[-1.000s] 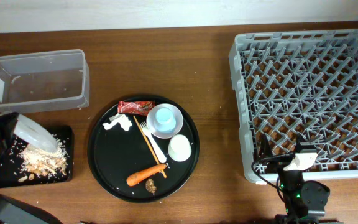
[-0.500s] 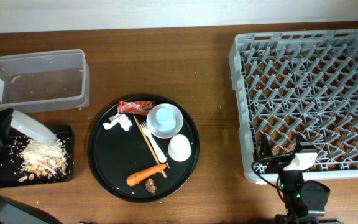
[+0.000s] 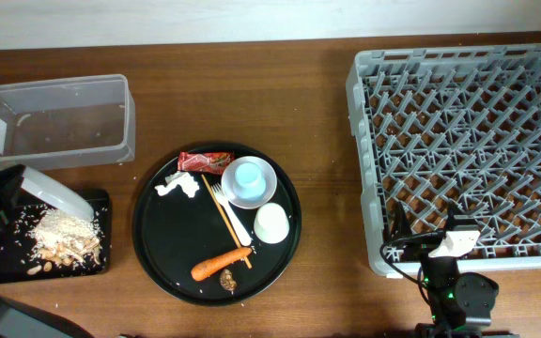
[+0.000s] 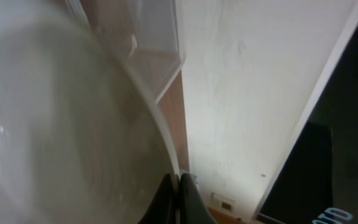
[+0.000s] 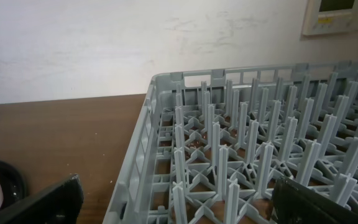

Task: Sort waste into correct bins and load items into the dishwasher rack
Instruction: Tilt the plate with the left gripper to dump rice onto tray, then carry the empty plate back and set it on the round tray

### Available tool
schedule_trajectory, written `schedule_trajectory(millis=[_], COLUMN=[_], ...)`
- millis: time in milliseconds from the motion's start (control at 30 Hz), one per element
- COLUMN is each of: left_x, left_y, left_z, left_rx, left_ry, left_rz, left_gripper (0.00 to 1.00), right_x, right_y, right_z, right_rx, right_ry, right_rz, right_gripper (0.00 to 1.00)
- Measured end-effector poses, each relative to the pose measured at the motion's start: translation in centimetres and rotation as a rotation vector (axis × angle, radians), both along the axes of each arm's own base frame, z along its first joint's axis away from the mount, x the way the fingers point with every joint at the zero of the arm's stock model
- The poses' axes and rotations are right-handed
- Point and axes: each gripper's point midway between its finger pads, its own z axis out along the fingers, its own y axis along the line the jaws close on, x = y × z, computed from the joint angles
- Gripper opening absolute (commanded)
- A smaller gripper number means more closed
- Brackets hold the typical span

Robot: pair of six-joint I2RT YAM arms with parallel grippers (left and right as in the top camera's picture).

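Observation:
The round black tray's bare left part lies to the right of my left gripper in the overhead view, so next I swing over it, level the plate (image 3: 56, 192) and release.
My left gripper (image 3: 6, 191) is shut on the rim of the white plate (image 3: 56, 192), which hangs tilted over the flat black tray (image 3: 3, 265). Pale rice-like crumbs (image 3: 64, 235) lie heaped on that tray. In the left wrist view the plate (image 4: 61, 124) fills the left side, with the fingers (image 4: 185, 199) pinched on its edge. The clear tub (image 3: 54, 122) stands just behind. My right gripper (image 3: 425, 230) is open at the grey dishwasher rack's (image 3: 468, 141) front left corner, and in its own view it (image 5: 179, 205) holds nothing.
The round black tray (image 3: 158, 244) carries a red wrapper (image 3: 205, 161), a tissue (image 3: 178, 185), a white bowl (image 3: 261, 188) with a light-blue cup (image 3: 248, 176) in it, a small white cup (image 3: 271, 223), a fork (image 3: 220, 199), a carrot (image 3: 219, 265) and a dark food bit (image 3: 227, 278).
The tilted plate has stayed about where it was by the crumb heap, though a little more of the heap shows. The right arm has not moved.

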Motion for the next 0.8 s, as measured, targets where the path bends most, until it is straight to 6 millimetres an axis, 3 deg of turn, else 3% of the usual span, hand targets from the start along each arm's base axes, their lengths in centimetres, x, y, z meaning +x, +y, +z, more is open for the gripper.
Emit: schedule_trajectory(millis=[167, 267, 400, 500, 533, 600, 667, 733, 800], left_x=[0.5, 0.1, 0.8, 0.6, 0.0, -0.7, -1.4, -1.0, -0.5], left_y=[0.6, -0.2, -2.7, -5.7, -7.2, -9.0, -12.5, -15.7, -18.6], left_z=[0.3, 0.0, 2.2, 5.5, 7.5, 9.2, 10.5, 10.1, 7.7], left_rx=[0.043, -0.003, 0.004, 0.104, 0.193, 0.313, 0.426, 0.520, 0.549], left_ry=[-0.027, -0.001, -0.090, -0.155, -0.181, -0.180, -0.177, -0.163, -0.089], left_rz=[0.003, -0.004, -0.097, -0.157, -0.167, -0.165, -0.203, -0.291, -0.402], left_gripper=[0.01, 0.01, 0.01, 0.01, 0.01, 0.01, 0.01, 0.01, 0.01], right_x=[0.0, 0.0, 0.0, 0.0, 0.0, 0.0, 0.0, 0.0, 0.0], right_y=[0.0, 0.0, 0.0, 0.0, 0.0, 0.0, 0.0, 0.0, 0.0], right_z=[0.0, 0.0, 0.0, 0.0, 0.0, 0.0, 0.0, 0.0, 0.0], right_rx=[0.000, 0.000, 0.000, 0.000, 0.000, 0.000, 0.000, 0.000, 0.000], right_ry=[0.000, 0.000, 0.000, 0.000, 0.000, 0.000, 0.000, 0.000, 0.000], right_rz=[0.000, 0.000, 0.000, 0.000, 0.000, 0.000, 0.000, 0.000, 0.000], right_gripper=[0.99, 0.99, 0.99, 0.99, 0.99, 0.99, 0.99, 0.99, 0.99])
